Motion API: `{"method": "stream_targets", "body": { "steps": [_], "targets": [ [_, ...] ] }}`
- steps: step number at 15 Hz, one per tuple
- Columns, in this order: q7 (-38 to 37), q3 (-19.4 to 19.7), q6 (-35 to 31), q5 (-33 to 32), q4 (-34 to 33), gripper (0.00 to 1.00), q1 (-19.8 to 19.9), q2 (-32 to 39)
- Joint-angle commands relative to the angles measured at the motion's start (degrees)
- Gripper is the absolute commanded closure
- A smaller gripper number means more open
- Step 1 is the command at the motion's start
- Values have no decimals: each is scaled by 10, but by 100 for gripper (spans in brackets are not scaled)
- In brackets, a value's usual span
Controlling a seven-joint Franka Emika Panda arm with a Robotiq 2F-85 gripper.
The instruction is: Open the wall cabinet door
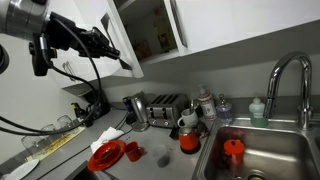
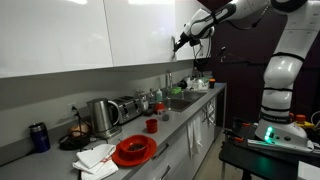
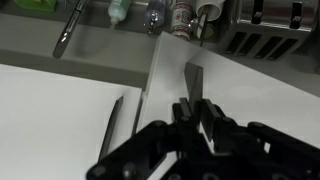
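Note:
My gripper swings with the handle [image 1: 123, 62] [image 3: 194, 83] farther from the shelves and the neighbouring closed door next, because the held door stands only partly open. It will open to let go only after that.
The wall cabinet door [image 1: 127, 30] is swung partly open, and shelves with items show behind it. In the wrist view the door is the white panel [image 3: 245, 95] with its slim silver bar handle [image 3: 193, 78] running into my fingers. My gripper [image 3: 186, 108] is shut on that handle [image 1: 124, 60], near the door's lower edge. The gripper also shows in both exterior views [image 2: 180, 42]. The neighbouring white door [image 3: 50, 115] is closed, with its own handle [image 3: 114, 125].
Below is a grey counter with a toaster [image 1: 162, 104], a kettle [image 1: 136, 110], a red plate [image 1: 105, 155] and bottles. A steel sink [image 1: 265, 155] holds a lidded red pot [image 1: 233, 150] under a tall faucet [image 1: 285, 75]. Cables hang from my arm.

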State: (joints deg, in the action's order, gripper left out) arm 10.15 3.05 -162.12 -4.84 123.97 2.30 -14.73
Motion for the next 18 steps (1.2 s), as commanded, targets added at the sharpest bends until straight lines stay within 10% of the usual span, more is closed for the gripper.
{"method": "stream_targets", "body": {
  "steps": [1,18],
  "targets": [
    [-18,-43,-4,-55,56,92,-6,-7],
    [-223,-175,-47,-191,150,92,118,-88]
  ]
}}
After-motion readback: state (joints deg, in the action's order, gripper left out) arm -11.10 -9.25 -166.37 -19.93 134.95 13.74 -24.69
